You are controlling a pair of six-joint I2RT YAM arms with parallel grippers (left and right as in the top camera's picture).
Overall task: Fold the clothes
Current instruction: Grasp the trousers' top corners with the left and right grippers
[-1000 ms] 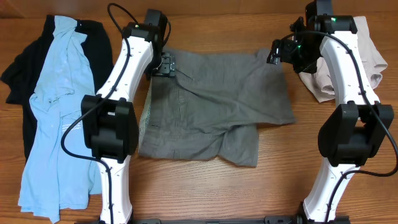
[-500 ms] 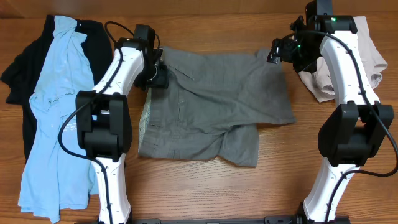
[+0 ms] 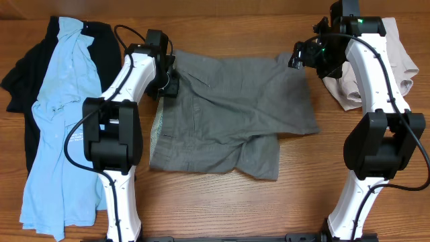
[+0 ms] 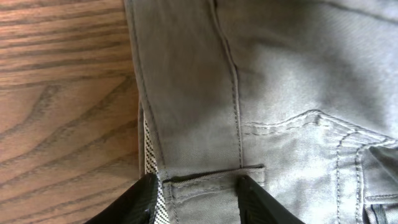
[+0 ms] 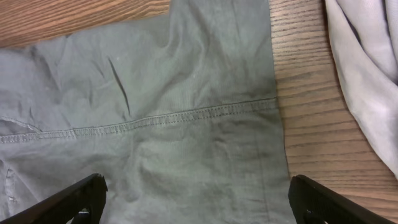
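The bare wood beside the shorts' edge leaves room for my fingers. My right gripper will next go down onto the shorts' edge at the seam's end (image 3: 304,76) (image 5: 275,104) below its open fingers.
The grey shorts (image 3: 228,114) lie spread and rumpled across the table's middle, waistband to the left. My left gripper (image 3: 168,84) sits at the waistband's far left corner. In the left wrist view its fingers (image 4: 198,186) stand apart astride the waistband edge (image 4: 205,186), with the checked lining beside one pad. Over the shorts' far right leg hem (image 5: 186,118) hangs my right gripper (image 3: 301,57), its jaws (image 5: 199,193) wide open and holding nothing.
A light-blue shirt (image 3: 60,121) lies over a black garment (image 3: 20,74) at the left. Beige shorts (image 3: 403,60) are bunched at the far right, also seen in the right wrist view (image 5: 367,74). Bare wood (image 3: 222,208) shows in front.
My left gripper has moved left to the waistband's corner and narrowed from wide open onto the fabric. The right arm and the shorts have stayed put.
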